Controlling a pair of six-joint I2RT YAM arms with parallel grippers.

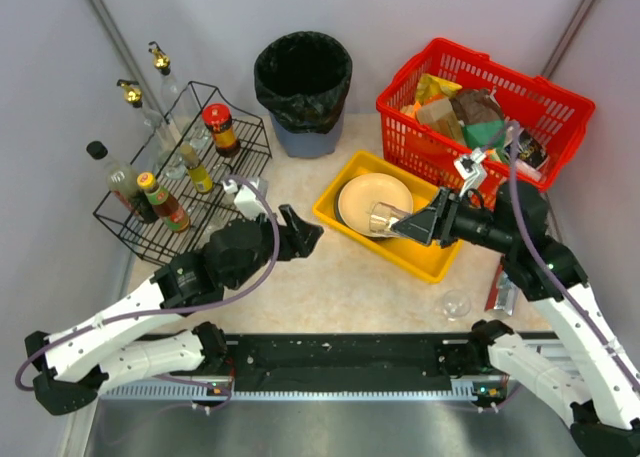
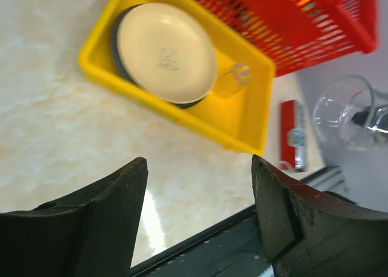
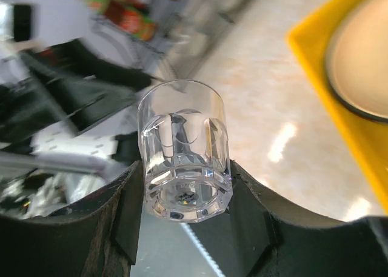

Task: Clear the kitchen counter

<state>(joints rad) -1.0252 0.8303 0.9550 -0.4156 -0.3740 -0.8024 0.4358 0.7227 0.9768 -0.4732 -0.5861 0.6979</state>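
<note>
My right gripper tips down and lowers the glass opening-first onto the bare tray's bottom by the small glass next to release it, since that spot is empty.
My right gripper point(image 1: 402, 224) point(image 3: 185, 168) is shut on a clear faceted glass point(image 1: 385, 219) point(image 3: 185, 150), gripped at its thick base with the mouth pointing away. It holds the glass high up, seen in the top view over the near right part of the cream plate point(image 1: 368, 197) in the yellow tray point(image 1: 350, 172). My left gripper point(image 1: 304, 227) point(image 2: 199, 162) is open with nothing between its fingers, over the beige marbled kitchen counter point(image 1: 330, 277) point(image 2: 60, 119) left of the tray. Another clear glass point(image 1: 456, 303) stands on the counter near the right arm, next to a red packet point(image 1: 500, 293) point(image 2: 293, 134).
A red basket point(image 1: 560, 102) of packets stands at the back right, and a black-lined bin point(image 1: 303, 82) at the back middle. A black wire rack point(image 1: 150, 232) with several bottles is at the left. The left wrist view shows a small glass point(image 2: 241, 76) by the plate point(image 2: 167, 50).
</note>
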